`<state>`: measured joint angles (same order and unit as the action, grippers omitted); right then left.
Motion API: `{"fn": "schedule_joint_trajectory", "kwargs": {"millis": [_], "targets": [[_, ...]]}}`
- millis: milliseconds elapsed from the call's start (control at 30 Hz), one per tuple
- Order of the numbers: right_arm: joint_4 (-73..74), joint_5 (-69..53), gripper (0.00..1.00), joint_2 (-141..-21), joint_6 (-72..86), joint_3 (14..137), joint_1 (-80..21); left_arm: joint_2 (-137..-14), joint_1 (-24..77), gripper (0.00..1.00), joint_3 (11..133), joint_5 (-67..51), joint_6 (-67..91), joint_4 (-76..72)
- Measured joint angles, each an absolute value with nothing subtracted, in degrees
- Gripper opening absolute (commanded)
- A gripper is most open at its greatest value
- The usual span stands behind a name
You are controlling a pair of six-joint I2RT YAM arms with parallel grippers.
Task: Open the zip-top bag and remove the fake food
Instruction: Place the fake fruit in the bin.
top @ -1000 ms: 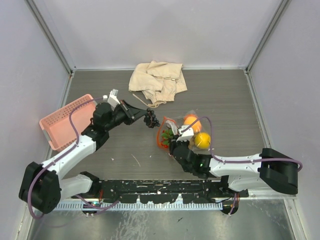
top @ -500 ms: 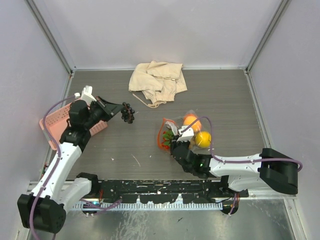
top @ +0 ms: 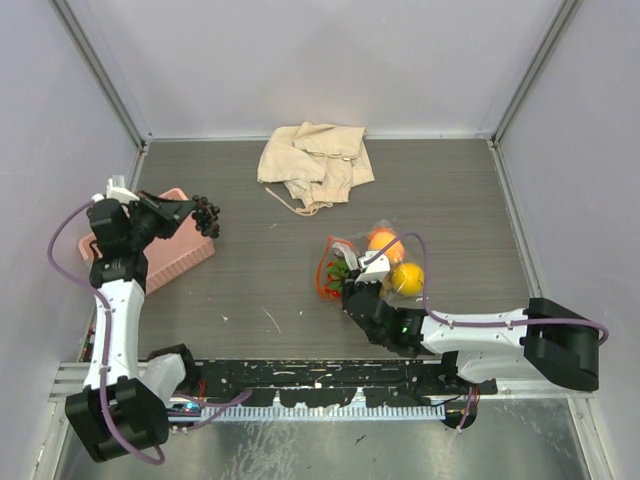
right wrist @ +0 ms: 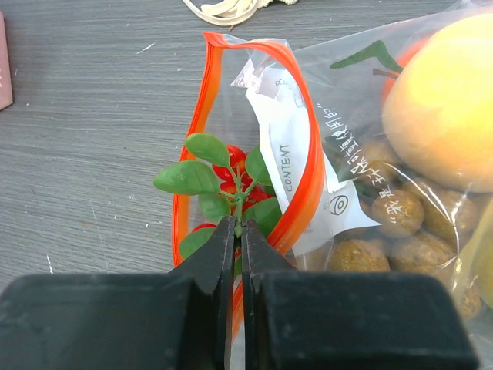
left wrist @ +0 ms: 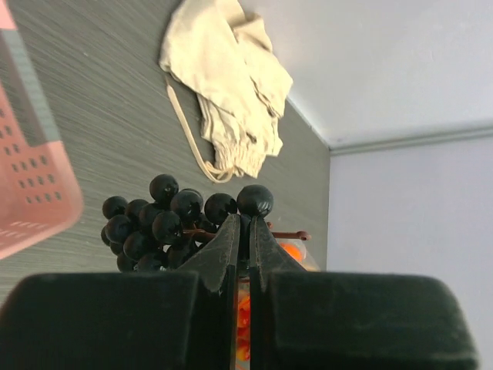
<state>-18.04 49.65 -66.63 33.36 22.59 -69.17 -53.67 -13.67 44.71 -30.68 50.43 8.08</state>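
Note:
The grapes (top: pixel 206 215) hang past the pink basket's edge, so the robot's left gripper will next shift to the left in the top view, over the basket's open inside.
The zip-top bag (top: pixel 372 262) lies right of centre, its orange-red mouth (right wrist: pixel 306 166) gaping open. Inside it I see an orange fruit (top: pixel 383 243), a yellow lemon (top: pixel 406 279) and tan-brown potatoes (right wrist: pixel 400 212). My right gripper (right wrist: pixel 237 228) (top: pixel 347 284) is at the bag's mouth, shut on the green stem of a leafy sprig (right wrist: pixel 196 177) with red berries. My left gripper (left wrist: pixel 243 223) (top: pixel 190 212) is shut on the stem of the dark purple grapes (left wrist: pixel 166 220) (top: pixel 206 215), held in the air over the pink basket's right edge.
The pink mesh basket (top: pixel 165 250) sits at the table's left edge, under the left arm. A crumpled beige cloth (top: pixel 315 160) with a drawstring lies at the back centre. Grey walls close in the left, right and far sides.
The left arm has swung left with the grapes, from beside the bag to above the pink basket. The right gripper has stayed at the bag's mouth.

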Motion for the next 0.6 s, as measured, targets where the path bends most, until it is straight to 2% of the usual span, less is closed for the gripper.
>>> {"fn": "schedule_joint_trajectory", "kwargs": {"millis": [267, 600], "targets": [[-17.9, 49.6, 0.01, -66.2, 33.6, 22.6, -68.8, -54.6, -22.8, 0.00, 44.7, -32.4, 52.3, 7.9], [-17.8, 49.6, 0.01, -65.2, 34.2, 22.3, -68.4, -54.7, -26.8, 0.00, 44.4, -27.8, 52.6, 8.2]]}}
